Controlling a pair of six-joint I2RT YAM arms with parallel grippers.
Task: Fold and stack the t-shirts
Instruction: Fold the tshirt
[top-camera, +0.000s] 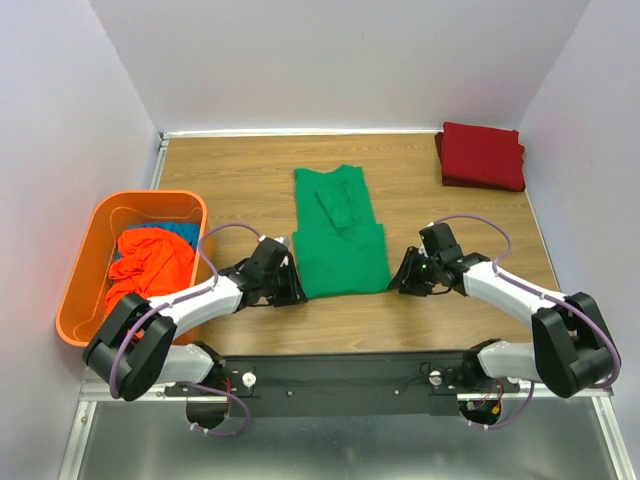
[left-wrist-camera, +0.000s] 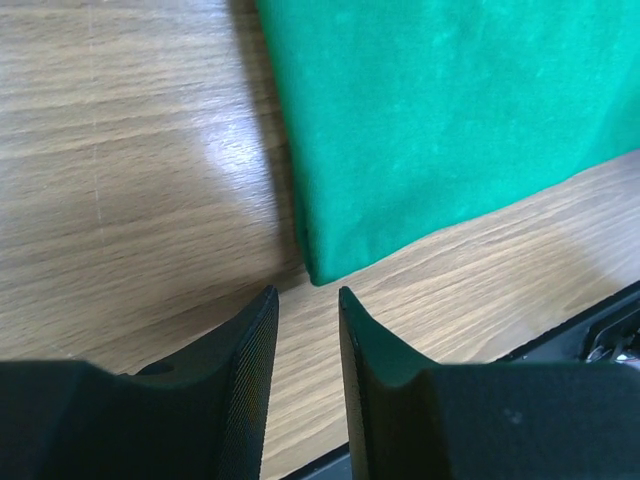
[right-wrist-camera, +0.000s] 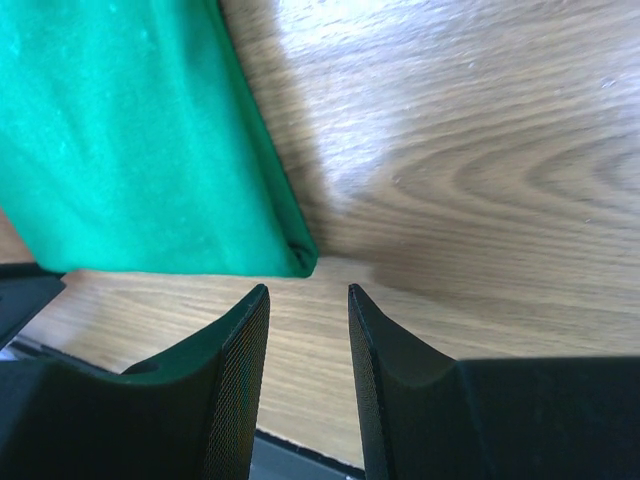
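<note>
Next, my left gripper edges onto the green t-shirt's near corner on the bin side and closes there. That corner lies just beyond its open fingers.
A bright green t-shirt (top-camera: 339, 232) lies partly folded in a long strip on the middle of the table. My left gripper (top-camera: 297, 291) is open and empty, low at the shirt's near left corner (left-wrist-camera: 315, 272), not touching it. My right gripper (top-camera: 399, 280) is open and empty at the near right corner (right-wrist-camera: 300, 262), just short of it. A folded dark red t-shirt (top-camera: 483, 155) lies at the far right. An orange-red t-shirt (top-camera: 150, 263) and a blue one (top-camera: 178, 232) lie crumpled in the bin.
An orange plastic bin (top-camera: 92, 250) stands at the table's left edge. The black base rail (top-camera: 340, 377) runs along the near edge. Walls close the table on three sides.
</note>
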